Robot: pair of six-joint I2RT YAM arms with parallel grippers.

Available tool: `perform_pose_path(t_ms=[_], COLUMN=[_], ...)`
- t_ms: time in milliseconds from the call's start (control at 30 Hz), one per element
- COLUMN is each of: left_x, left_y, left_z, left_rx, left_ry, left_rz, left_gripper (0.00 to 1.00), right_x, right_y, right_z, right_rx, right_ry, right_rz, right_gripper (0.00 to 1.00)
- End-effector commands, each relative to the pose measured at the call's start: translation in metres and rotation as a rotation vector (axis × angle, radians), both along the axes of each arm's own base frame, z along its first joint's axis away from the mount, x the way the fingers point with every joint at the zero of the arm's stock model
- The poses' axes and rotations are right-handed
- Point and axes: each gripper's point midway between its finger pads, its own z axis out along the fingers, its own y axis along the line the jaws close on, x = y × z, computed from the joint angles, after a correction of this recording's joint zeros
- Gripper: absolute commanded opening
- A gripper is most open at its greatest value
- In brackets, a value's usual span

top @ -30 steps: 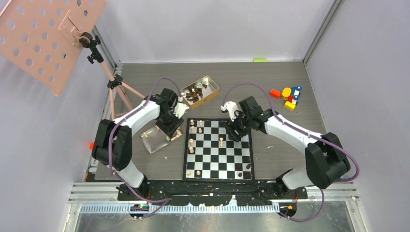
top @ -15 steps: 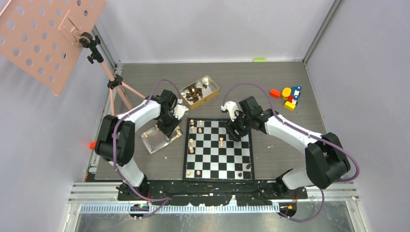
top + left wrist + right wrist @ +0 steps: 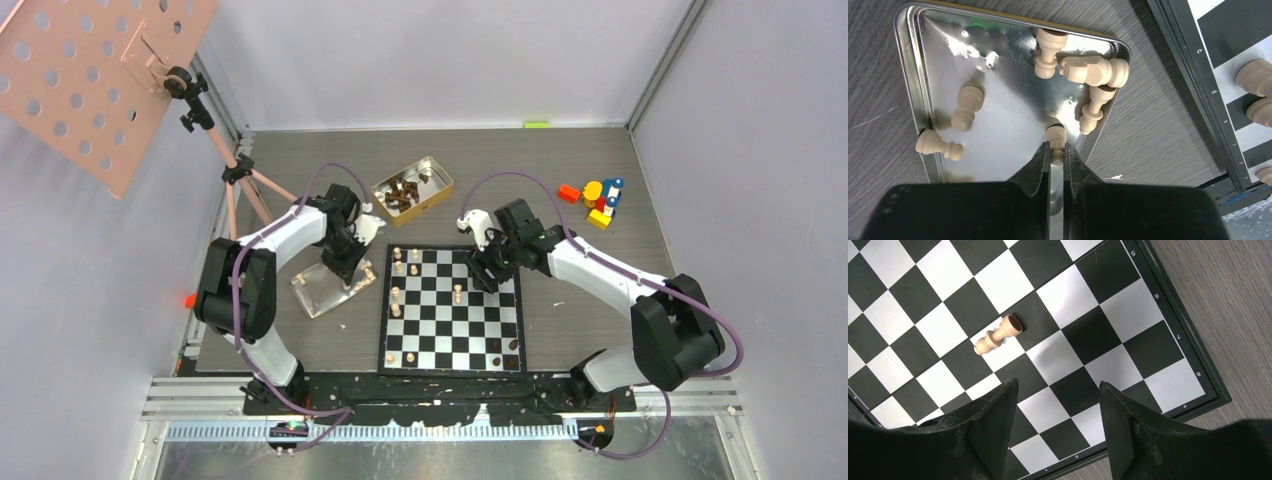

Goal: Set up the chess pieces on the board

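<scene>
I should next lift my left gripper across to its right in the top view, then lower and release the pawn on the empty square continuing the pawn line [image 3: 413, 284].
The board [image 3: 452, 310] lies in the middle of the table, with a few pale chess pieces [image 3: 400, 262] at its far left and a few pieces along its near edge. My left gripper [image 3: 1056, 150] is over the shiny shallow tray [image 3: 998, 120], shut on a pale pawn [image 3: 1055, 136]; it also shows in the top view [image 3: 349, 268]. Several more pale pieces [image 3: 1090, 72] lie in the tray. My right gripper [image 3: 1058, 390] is open and empty above the board's far right corner [image 3: 488, 274]. A pale piece [image 3: 997, 335] rests on the board ahead of it.
A gold tin [image 3: 437, 180] holding dark pieces stands beyond the board. Colourful toy blocks [image 3: 598, 200] sit at the far right. A tripod [image 3: 240, 180] with a pink perforated panel [image 3: 90, 80] stands at the far left. Grey walls enclose the table.
My left gripper has shifted a little to the left over the tray. The right arm has not moved.
</scene>
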Motion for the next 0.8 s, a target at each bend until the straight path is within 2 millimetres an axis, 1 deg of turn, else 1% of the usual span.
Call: perform_pose_path(t_ms=[0,100,200,300,400,467,600,700,767], left_x=[-0.001,0.000,0.003,0.007,0.008,0.010,0.012,0.013,0.013], left_y=[-0.005,-0.005,-0.006,-0.010,-0.019,-0.026,-0.048,-0.067,-0.081], left_z=[0.016,0.022,0.033,0.048,0.065,0.078,0.103,0.112,0.112], left_rx=[-0.067,-0.078,-0.100,-0.128,-0.180,-0.215,-0.251,-0.227,-0.201], left_ry=[-0.024,-0.047,-0.078,-0.118,-0.144,-0.155,-0.173,-0.190,-0.197], left_rz=[0.011,0.024,0.032,0.032,0.020,0.006,-0.054,-0.120,-0.169], left_gripper=[0.00,0.00,0.00,0.00,0.00,0.00,0.00,0.00,0.00], right_x=[0.009,0.009,0.009,0.009,0.010,0.010,0.013,0.020,0.026], right_y=[0.006,0.006,0.006,0.006,0.006,0.006,0.004,-0.003,-0.010], right_z=[0.017,0.017,0.017,0.017,0.017,0.018,0.022,0.033,0.042], right_rx=[0.032,0.031,0.030,0.031,0.029,0.028,0.025,0.039,0.054], right_ry=[-0.043,-0.041,-0.039,-0.041,-0.043,-0.046,-0.060,-0.092,-0.115], right_rz=[0.017,0.017,0.017,0.017,0.017,0.017,0.009,-0.029,-0.060], right_gripper=[0.66,0.66,0.66,0.66,0.66,0.66,0.66,0.66,0.66])
